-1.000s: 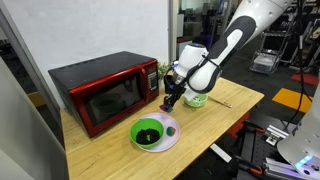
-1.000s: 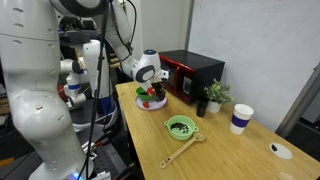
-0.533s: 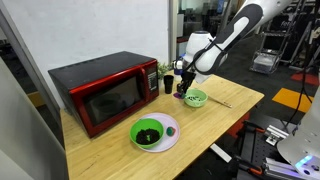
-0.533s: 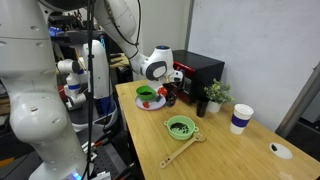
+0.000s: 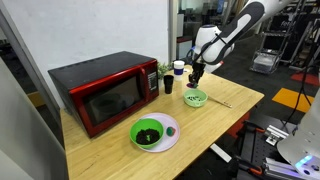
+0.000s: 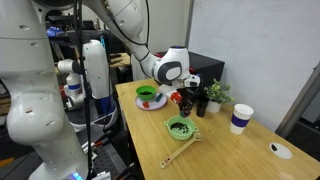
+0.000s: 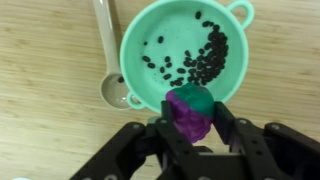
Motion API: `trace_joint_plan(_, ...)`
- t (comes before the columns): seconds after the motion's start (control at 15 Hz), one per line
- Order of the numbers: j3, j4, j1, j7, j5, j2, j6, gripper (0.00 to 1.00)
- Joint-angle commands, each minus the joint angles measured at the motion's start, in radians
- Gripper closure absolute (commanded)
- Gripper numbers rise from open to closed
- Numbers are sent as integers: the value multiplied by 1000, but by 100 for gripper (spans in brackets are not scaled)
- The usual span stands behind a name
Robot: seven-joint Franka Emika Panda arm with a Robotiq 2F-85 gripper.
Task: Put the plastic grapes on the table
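Note:
The green bowl sits below the plastic grapes, so my gripper will next move clear of the bowl, go down to the bare tabletop beside the spoon [image 5: 220, 93] and let go of the grapes.
In the wrist view my gripper [image 7: 193, 110] is shut on the plastic grapes [image 7: 186, 118], a purple lumpy cluster with a green top. It holds them above the near rim of a small green bowl [image 7: 140, 35] that holds several dark beans. The light wooden table [image 7: 50, 140] lies below. In both exterior views the gripper [image 5: 196, 73] [image 6: 185, 99] hangs above that bowl [image 5: 196, 98] [image 6: 181, 127]. The grapes show there as a small purple blob at the fingertips.
A second green bowl [image 5: 148, 133] sits on a round white plate [image 5: 170, 131] near the table's front. A red microwave [image 5: 105, 90], a black cup [image 5: 168, 85], a small plant [image 6: 213, 95] and a paper cup [image 6: 240, 118] stand around. A spoon [image 7: 105, 60] lies beside the bowl.
The arm has swung away from the bowl on the plate and over to the bean bowl, rising a little, with the grapes in the jaws.

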Motion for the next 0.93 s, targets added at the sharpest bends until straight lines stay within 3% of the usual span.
trace_joint_plan(0.0,-41,29,-41,15,-63,13,-54,80)
trace_joint_plan(0.87,-208,74,-163,103,-161,69,-134,80)
